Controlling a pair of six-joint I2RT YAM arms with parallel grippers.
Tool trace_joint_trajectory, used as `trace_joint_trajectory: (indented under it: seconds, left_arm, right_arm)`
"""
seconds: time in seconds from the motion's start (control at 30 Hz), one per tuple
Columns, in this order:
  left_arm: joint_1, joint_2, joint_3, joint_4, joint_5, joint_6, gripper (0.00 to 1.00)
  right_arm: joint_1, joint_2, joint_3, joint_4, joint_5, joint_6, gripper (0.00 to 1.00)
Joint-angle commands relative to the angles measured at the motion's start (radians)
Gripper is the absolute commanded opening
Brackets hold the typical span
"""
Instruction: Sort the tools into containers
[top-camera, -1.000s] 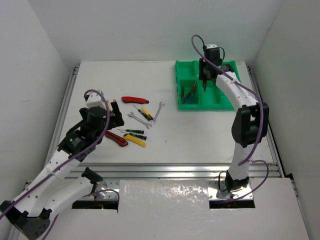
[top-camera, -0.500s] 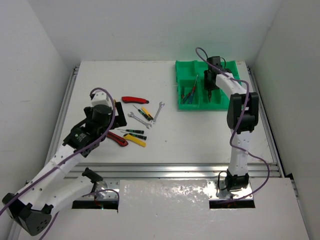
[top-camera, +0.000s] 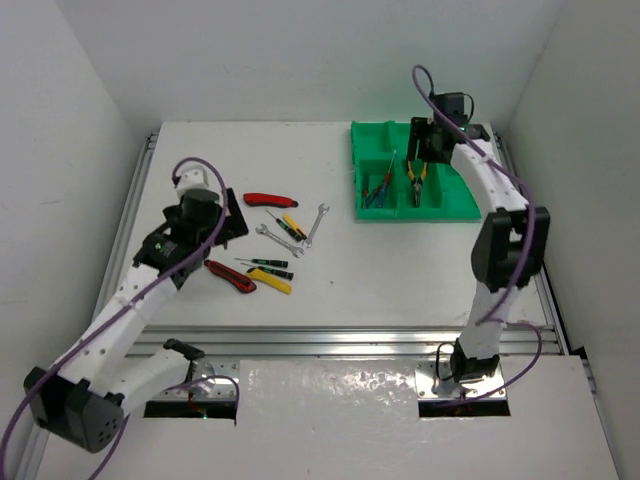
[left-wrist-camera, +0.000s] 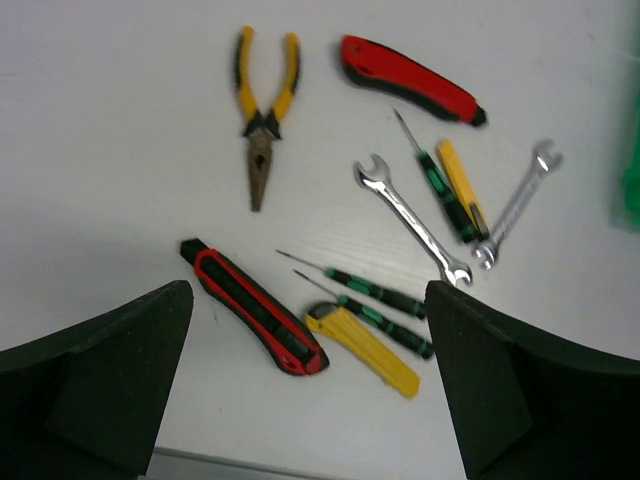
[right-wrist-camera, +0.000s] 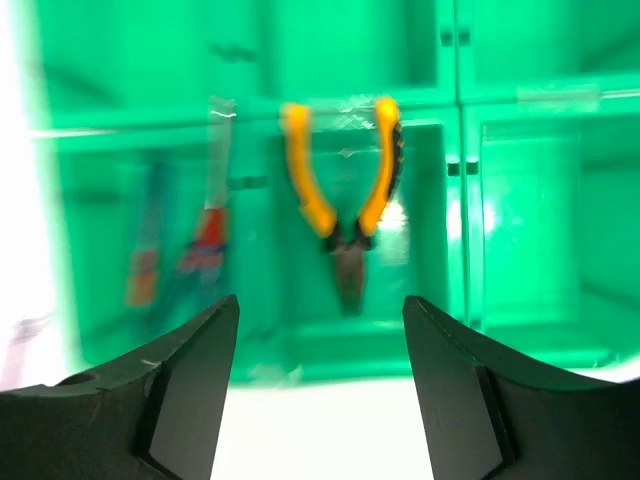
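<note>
The yellow handles of the loose pliers are spread wide apart, so my left gripper should next go down onto the metal jaws of the loose pliers (top-camera: 225, 242) (left-wrist-camera: 259, 163), below it on the tabletop.
The green tray of containers (top-camera: 457, 207) stands at the back right. Yellow-handled pliers (top-camera: 414, 180) lie in its front middle compartment, and thin screwdrivers (top-camera: 378, 188) in the front left one. My right gripper (top-camera: 428, 140) hovers open and empty above them, with the pliers (right-wrist-camera: 345, 215) beyond its fingertips (right-wrist-camera: 195, 370). My left gripper (top-camera: 225, 225) hangs open over the loose tools. The left wrist view shows a second pair of pliers (left-wrist-camera: 262, 120), two red knives (left-wrist-camera: 410, 78) (left-wrist-camera: 252, 318), two yellow knives (left-wrist-camera: 362, 350), two wrenches (left-wrist-camera: 412, 220) (left-wrist-camera: 515, 205) and green screwdrivers (left-wrist-camera: 380, 292).
The tray's partition walls (right-wrist-camera: 455, 170) stand between the compartments. An aluminium rail (top-camera: 350, 340) runs along the table's near edge, and white walls close in the left, back and right sides.
My right gripper has opened and let the pliers drop into the front middle compartment, then drawn up. The left arm has shifted slightly away over the tools.
</note>
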Motion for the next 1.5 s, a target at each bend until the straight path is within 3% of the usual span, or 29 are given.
trace_joint_trajectory:
  seconds: [0.0,0.1,0.2,0.27,0.33,0.5,0.7,0.8,1.07,1.23,1.3,1.47]
  left_arm:
    - [0.226,0.127,0.072,0.062,0.217,-0.041,1.0]
    - [0.372,0.317,0.155,0.057,0.29,-0.037,1.0]
    - [0.45,0.51,0.27,0.019,0.27,-0.016,1.0]
    - [0.484,0.645,0.343,0.002,0.295,-0.001,0.98]
    - [0.487,0.798,0.426,-0.021,0.334,0.021,0.95]
    - [0.487,0.923,0.505,-0.033,0.362,0.058,0.84]
    - [0.45,0.992,0.505,-0.016,0.403,0.098,0.77]
    - [0.438,1.027,0.502,-0.016,0.414,0.107,0.67]
    - [0.415,1.089,0.5,-0.016,0.415,0.131,0.65]
    - [0.416,1.127,0.505,-0.03,0.399,0.131,0.44]
    - [0.415,1.12,0.506,-0.025,0.391,0.131,0.43]
    - [0.416,1.135,0.505,-0.03,0.405,0.147,0.22]
  right_arm:
    - [0.016,-0.268,-0.101,-0.011,-0.123,0.077,0.68]
    - [0.056,-0.443,-0.288,0.007,-0.236,0.102,0.86]
    - [0.111,-0.562,-0.486,0.038,-0.317,0.116,0.89]
    - [0.166,-0.68,-0.608,0.059,-0.341,0.112,0.96]
    - [0.206,-0.72,-0.698,0.079,-0.364,0.122,0.96]
    - [0.232,-0.78,-0.812,0.113,-0.408,0.142,0.96]
    - [0.235,-0.766,-0.841,0.124,-0.419,0.131,0.96]
    - [0.237,-0.763,-0.849,0.133,-0.437,0.135,0.96]
    - [0.245,-0.764,-0.858,0.142,-0.453,0.135,0.96]
    - [0.245,-0.774,-0.867,0.15,-0.454,0.135,0.96]
    - [0.245,-0.777,-0.869,0.152,-0.46,0.134,0.96]
    - [0.245,-0.78,-0.884,0.175,-0.499,0.137,0.96]
